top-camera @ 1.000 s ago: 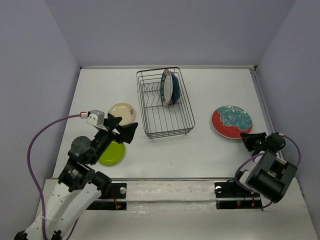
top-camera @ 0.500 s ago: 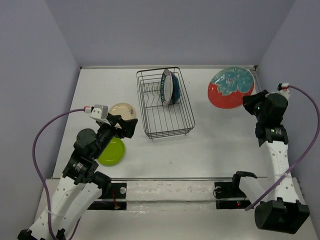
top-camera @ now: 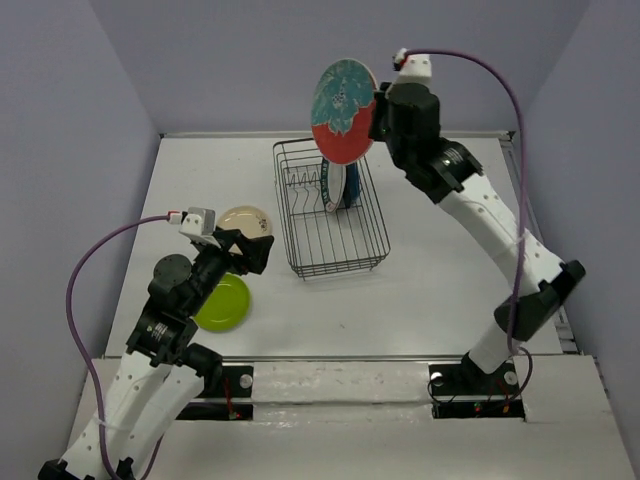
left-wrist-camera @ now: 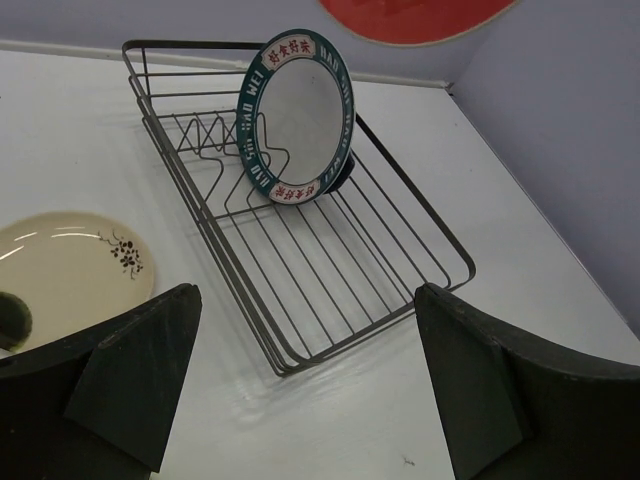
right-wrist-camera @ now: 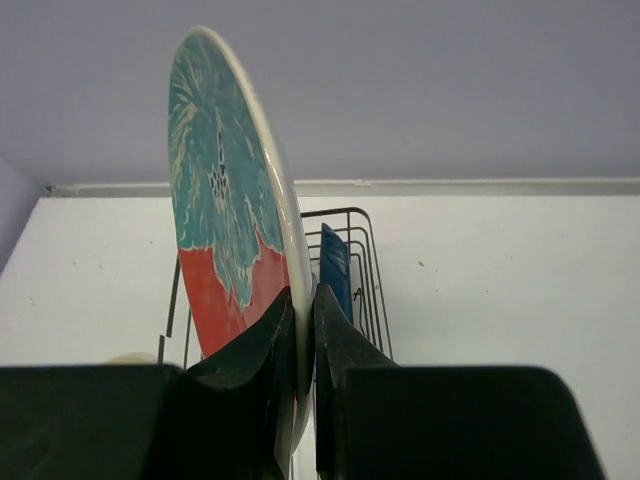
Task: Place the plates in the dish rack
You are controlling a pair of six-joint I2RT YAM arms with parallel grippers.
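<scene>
I need to move my right gripper to the left in the top view. Then I should turn the red plate and lower it into the dish rack's empty wires (top-camera: 308, 188) next to the white plate.
My right gripper (top-camera: 377, 112) is shut on the rim of the red plate (top-camera: 341, 108) with the teal-white pattern and holds it on edge in the air above the far end of the dish rack (top-camera: 303, 268). In the right wrist view the gripper (right-wrist-camera: 304, 300) pinches the red plate (right-wrist-camera: 222, 225). A white plate with a teal rim (top-camera: 336, 172) stands in the rack's tines, with a dark blue plate (right-wrist-camera: 335, 264) right behind it. The cream plate (top-camera: 243, 222) and the lime green plate (top-camera: 224, 303) lie flat left of the rack. My left gripper (top-camera: 245, 252) hangs open and empty between them.
Seen from the left wrist, the gripper (left-wrist-camera: 305, 385) is over bare table just short of the rack's near corner (left-wrist-camera: 285, 365), with the cream plate (left-wrist-camera: 70, 270) to its left. The white plate (left-wrist-camera: 297, 115) leans at the rack's far end. Purple walls enclose the table.
My right arm has swung up and left from the table's right side, carrying the red plate to above the rack. The left arm has moved forward slightly and stays open.
</scene>
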